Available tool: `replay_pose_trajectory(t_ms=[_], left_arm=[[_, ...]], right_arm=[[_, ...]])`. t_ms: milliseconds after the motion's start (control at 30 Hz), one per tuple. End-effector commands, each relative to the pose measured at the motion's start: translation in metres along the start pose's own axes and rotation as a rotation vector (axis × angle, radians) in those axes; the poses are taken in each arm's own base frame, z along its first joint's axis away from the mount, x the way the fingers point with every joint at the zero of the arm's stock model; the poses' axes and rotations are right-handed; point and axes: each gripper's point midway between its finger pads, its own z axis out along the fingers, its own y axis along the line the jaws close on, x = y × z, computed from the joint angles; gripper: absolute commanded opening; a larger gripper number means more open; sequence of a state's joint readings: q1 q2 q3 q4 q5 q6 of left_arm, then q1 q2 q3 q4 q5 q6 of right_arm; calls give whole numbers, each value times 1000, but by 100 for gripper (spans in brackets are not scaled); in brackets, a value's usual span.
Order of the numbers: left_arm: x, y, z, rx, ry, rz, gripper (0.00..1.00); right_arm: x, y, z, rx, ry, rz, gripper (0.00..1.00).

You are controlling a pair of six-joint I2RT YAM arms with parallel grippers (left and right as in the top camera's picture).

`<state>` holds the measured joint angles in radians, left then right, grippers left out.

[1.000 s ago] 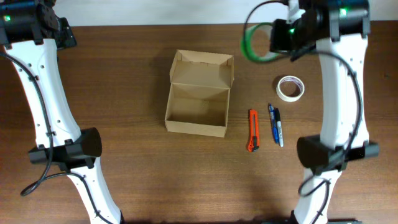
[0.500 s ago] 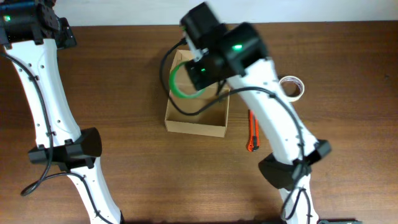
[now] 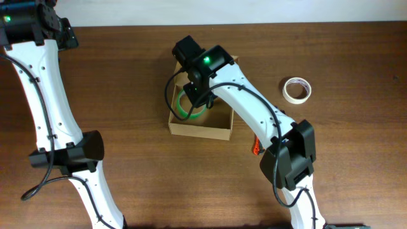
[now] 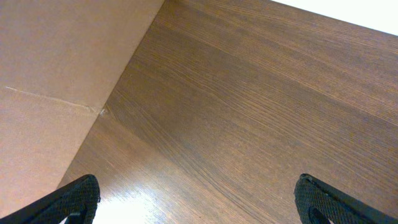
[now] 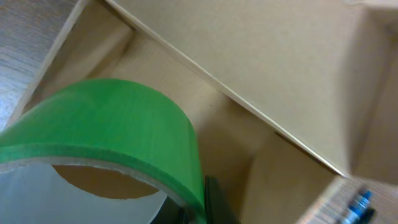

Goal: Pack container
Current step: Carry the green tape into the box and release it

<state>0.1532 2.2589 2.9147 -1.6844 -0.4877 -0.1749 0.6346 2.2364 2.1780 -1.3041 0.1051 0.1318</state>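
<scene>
The green tape roll [image 3: 188, 107] is already between the container's sides, so the right gripper will next bring it down onto the container's bottom below and release it.
The tan cardboard container [image 3: 219, 130] stands open at the table's middle, its flap lid [image 3: 227, 63] raised at the far side. My right gripper [image 3: 196, 95] reaches down into it and is shut on a green tape roll [image 3: 188, 107], which sits low inside the container's left half. In the right wrist view the green roll [image 5: 118, 124] fills the left, pinched at its wall by my dark fingers [image 5: 215, 200], with the container's inner walls [image 5: 261, 56] behind. My left gripper [image 4: 202, 202] is open and empty over bare table, far from the container.
A white tape roll [image 3: 297, 90] lies at the right. An orange cutter [image 3: 255, 148] shows partly beneath my right arm. A blue pen [image 5: 360, 202] shows outside the container in the right wrist view. A tan panel [image 4: 50, 93] fills the left wrist view's left side.
My right arm has swung from the back right to the left with the green roll and lowered it into the container. The left arm has not moved.
</scene>
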Motion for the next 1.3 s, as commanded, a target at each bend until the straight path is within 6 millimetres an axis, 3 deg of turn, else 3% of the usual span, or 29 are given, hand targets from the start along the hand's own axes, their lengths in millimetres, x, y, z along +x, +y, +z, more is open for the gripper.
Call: replay_pose_trajectory(t_ms=[0,433,833,1100,1267], left_arm=[[-5,13,-18,-9,-43,-14,100],[-5,13,-18,-9,-43,-14,100],[-5,13,-18,-9,-43,-14,100],[-5,13,-18,-9,-43,-14,100],[-5,13,-18,-9,-43,-14,100]], right_arm=[[1,5,11,-26,1,5,4],[1,12,49,-45,-26,11,4],[-7,14,62,-51,-73,15,4],[-7,10,62,-48,-67,22,27],[-8,9,51,-45,-69,-12,30]])
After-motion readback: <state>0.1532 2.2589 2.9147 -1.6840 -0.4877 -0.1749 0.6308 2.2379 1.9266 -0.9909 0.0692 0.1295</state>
